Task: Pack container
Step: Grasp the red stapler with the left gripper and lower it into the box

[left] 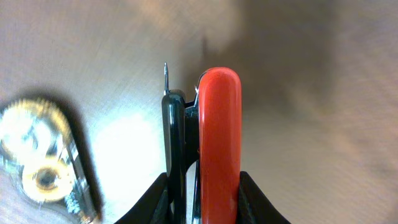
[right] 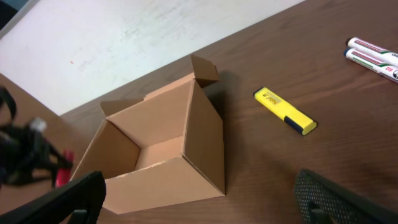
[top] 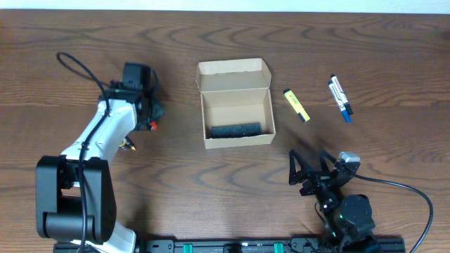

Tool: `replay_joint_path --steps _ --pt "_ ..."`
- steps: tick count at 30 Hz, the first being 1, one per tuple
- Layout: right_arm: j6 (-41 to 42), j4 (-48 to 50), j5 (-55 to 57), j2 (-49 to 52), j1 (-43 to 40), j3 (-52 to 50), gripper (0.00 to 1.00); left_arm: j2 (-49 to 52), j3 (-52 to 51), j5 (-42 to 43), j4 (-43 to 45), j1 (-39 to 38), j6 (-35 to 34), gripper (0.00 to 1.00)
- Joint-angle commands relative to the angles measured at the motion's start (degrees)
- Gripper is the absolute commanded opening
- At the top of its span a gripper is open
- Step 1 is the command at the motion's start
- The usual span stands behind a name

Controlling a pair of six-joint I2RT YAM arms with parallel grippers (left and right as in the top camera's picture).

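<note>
The left gripper should next lift, turn while it crosses over the container, and go down inside beside the dark flat thing, where the container's bottom is bare.
The container (top: 235,105) is an open tan cardboard box at the table's middle, flap lid standing up at its far side; a dark flat thing (top: 235,131) lies inside along the near wall. To its left, my left gripper (top: 150,118) is lifted above the table, shut on a red and black stapler (left: 219,137) that sticks out from between the jaws (left: 204,193). My right gripper (top: 309,176) stands open near the front edge, right of the box. In its wrist view the container (right: 155,155) lies ahead, with nothing between the fingers (right: 336,199).
A yellow highlighter (top: 296,105) lies right of the box, and two white markers with one blue and one black cap lie farther right. A small brass-coloured item (top: 130,145) sits beside the left arm and shows blurred (left: 37,171) in the left wrist view.
</note>
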Motion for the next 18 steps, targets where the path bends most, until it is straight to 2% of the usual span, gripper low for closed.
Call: replay_joint_path --steps 1,7,13,18 --pt "0.5 -0.07 0.37 0.0 -0.66 -0.2 0.99 -2.51 6.4 -0.52 -1.51 -2.97 8.28 0.07" --pt "0.5 -0.07 0.37 0.0 -0.66 -0.2 0.99 -4.63 14.14 6.21 -1.57 -10.99 33.79 0.06" --pt "0.5 -0.04 0.37 0.0 -0.66 -0.2 0.99 -5.42 17.22 15.8 -1.55 -19.26 57.94 0.06" --pt "0.5 -0.07 0.37 0.0 -0.66 -0.2 0.99 -4.59 17.2 16.59 -1.57 -24.39 80.46 0.06"
